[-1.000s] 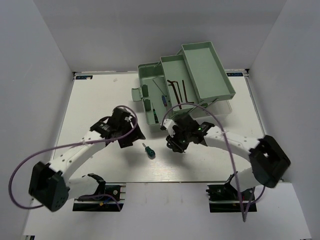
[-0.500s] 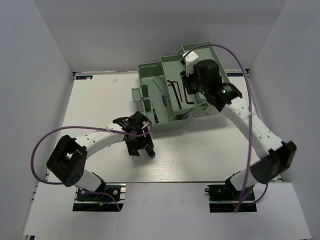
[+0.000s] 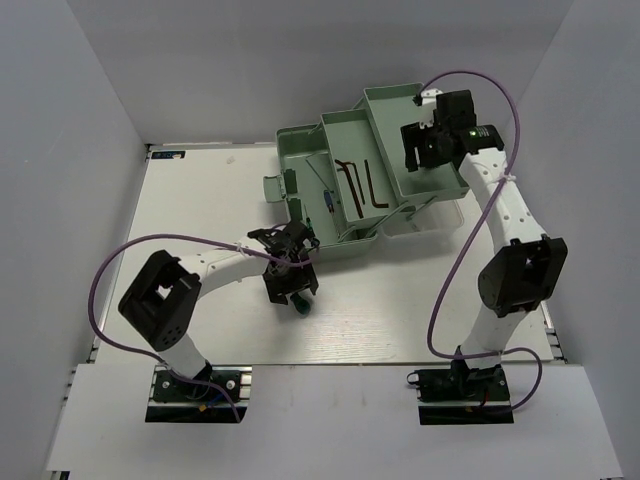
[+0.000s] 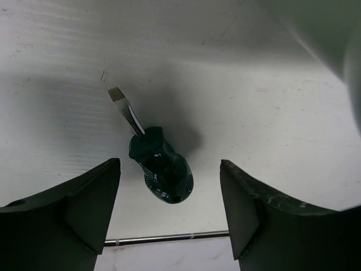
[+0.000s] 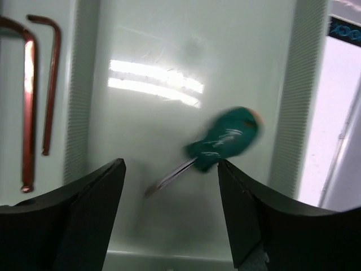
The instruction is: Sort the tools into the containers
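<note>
My left gripper will next move down a little onto the screwdriver's green handle (image 3: 302,304) (image 4: 164,167) and close, because that handle is already between its two open fingers.
A stubby green-handled screwdriver (image 4: 162,171) lies on the white table, blade pointing away. My left gripper (image 4: 169,217) hangs open just above it, one finger on each side of the handle, not touching. In the top view this gripper (image 3: 294,291) covers most of that screwdriver (image 3: 303,306). My right gripper (image 5: 169,214) is open over the far-right pale green tray (image 5: 141,51). Another stubby green screwdriver (image 5: 224,141) shows blurred and loose inside that tray. Three hex keys (image 5: 27,101) lie in the neighbouring tray. From above, the right gripper (image 3: 428,152) sits over the tray (image 3: 400,108).
The toolbox base (image 3: 300,150) stands at the back centre with a middle tray (image 3: 345,130) holding dark hex keys (image 3: 362,185). Thin screwdrivers (image 3: 328,205) lie in the base. A clear lid (image 3: 430,215) juts out below the trays. White walls close in three sides.
My right arm swung from the table's middle to the far-right tray and opened, letting go of a green screwdriver. My left gripper slid right until it stood over the screwdriver on the table.
</note>
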You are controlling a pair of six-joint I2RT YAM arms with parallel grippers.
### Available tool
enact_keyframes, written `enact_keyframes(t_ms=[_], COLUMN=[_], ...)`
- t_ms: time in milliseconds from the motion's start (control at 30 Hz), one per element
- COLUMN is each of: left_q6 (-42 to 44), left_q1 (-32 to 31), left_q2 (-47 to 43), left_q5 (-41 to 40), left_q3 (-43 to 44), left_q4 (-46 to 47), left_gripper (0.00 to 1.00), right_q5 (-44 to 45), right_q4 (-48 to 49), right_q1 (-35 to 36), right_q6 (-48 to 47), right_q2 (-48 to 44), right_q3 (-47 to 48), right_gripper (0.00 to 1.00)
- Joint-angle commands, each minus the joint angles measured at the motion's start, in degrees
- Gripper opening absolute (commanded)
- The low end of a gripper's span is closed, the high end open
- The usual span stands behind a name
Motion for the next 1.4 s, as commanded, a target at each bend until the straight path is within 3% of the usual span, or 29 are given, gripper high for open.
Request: enact_keyframes(t_ms=[0, 267, 467, 567, 600, 700, 767, 867, 1000, 1100, 1233, 1267, 1333, 1367], left_q6=[-0.18, -0.18, -0.18, -0.71, -1.23, -1.76, -2.29, -3.78, -2.21, 6.48, 16.94, 18.18, 20.56, 20.56], left_q1=[-1.06, -3.62, -6.07, -6.08, -6.08, -6.6, -6.6, -6.6, -6.6, -5.82, -5.29, -5.29, -4.58, -4.06], left_q2=[2.43, 7.01, 7.02, 6.4, 4.83, 1.58, -4.48, -15.08, -23.74, -22.18, -8.58, -0.71, 7.93, 12.5], left_q5=[-0.69, -0.69, -1.22, -1.22, -2.0, -4.37, -6.22, -11.13, -13.96, -12.13, -8.87, -7.82, -5.71, -3.87], left_q3=[0.3, 1.53, 0.48, -0.93, -0.93, -0.93, 0.64, 4.07, 12.67, 20.14, 35.59, 45.11, 56.14, 68.38], left_q4=[0.23, -0.38, -1.44, -1.44, -2.31, -5.73, -10.54, -17.84, -21.04, -14.05, -3.74, -2.59, 0.04, 0.06], left_gripper=[0.8, 0.54, 0.51, 0.28, 0.17, 0.0, 0.0, 0.0, 0.0, 0.0, 0.0, 0.0, 0.0, 0.0], right_q5=[-7.42, -11.2, -14.1, -15.16, -15.42, -16.65, -17.36, -16.83, -16.83, -18.05, -15.61, -14.64, -9.11, -8.05], right_q4=[-0.36, -0.09, 1.31, 1.41, 1.06, 0.7, 0.53, 0.87, 1.76, 4.56, 10.53, 11.76, 13.26, 13.88], right_q1=[-0.73, -4.42, -6.79, -7.58, -7.85, -8.2, -8.29, -9.25, -10.57, -11.63, -12.33, -12.33, -12.51, -12.68], right_q6=[0.43, 3.24, 4.56, 5.26, 5.27, 4.65, 3.17, 2.72, 3.07, 3.59, 4.47, 4.65, 4.91, 4.83], right_q2=[-4.4, -7.04, -8.98, -9.24, -9.33, -9.86, -10.73, -12.14, -15.12, -16.88, -23.64, -25.14, -27.16, -28.39], right_q3=[-1.8, -4.8, -8.57, -9.54, -9.63, -9.64, -9.98, -11.12, -14.73, -17.8, -22.46, -23.16, -25.87, -26.76], right_gripper=[0.73, 0.76, 0.76, 0.76, 0.76, 0.83, 0.9, 0.9, 0.9, 0.88, 0.83, 0.8, 0.72, 0.61])
